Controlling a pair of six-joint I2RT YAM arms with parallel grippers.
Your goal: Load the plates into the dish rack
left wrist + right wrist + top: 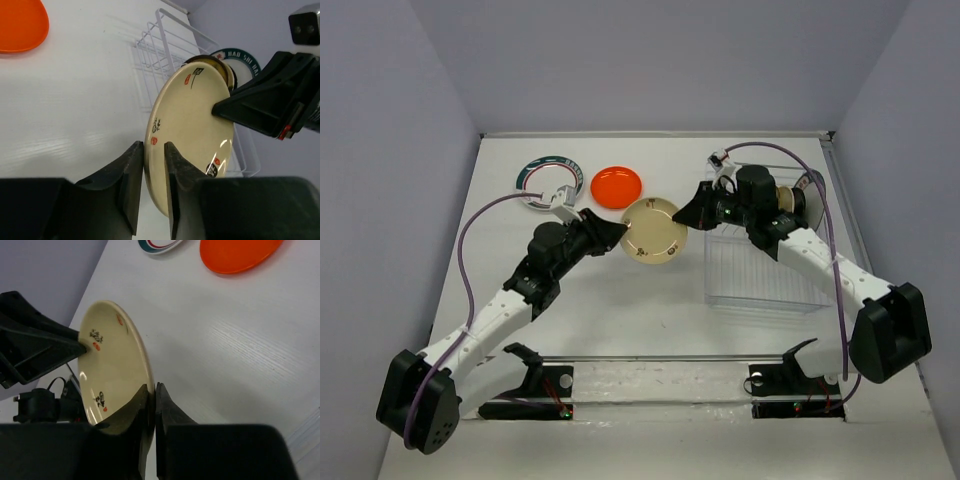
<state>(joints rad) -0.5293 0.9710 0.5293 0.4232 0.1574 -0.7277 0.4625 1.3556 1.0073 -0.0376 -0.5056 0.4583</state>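
The upright plates in the rack are to the right of my right gripper in the top view. My right gripper will swing there, turn downward, lower and release beside them.
A cream plate with small red and black marks (652, 232) hangs tilted above the table between both arms. My left gripper (620, 232) grips its left rim; in the left wrist view (154, 150) the rim fills the gap between the fingers. My right gripper (688, 218) is shut on the opposite rim, which shows in the right wrist view (152, 390). The clear wire dish rack (760, 275) stands to the right, with a dark brown plate (227, 70) and a teal-lettered plate (240, 55) upright at its far end. An orange plate (617, 185) and a white green-red rimmed plate (548, 180) lie flat behind.
Grey walls enclose the white table on three sides. The rack sits close to the right wall. A clear strip with two black arm mounts (540, 385) runs along the near edge.
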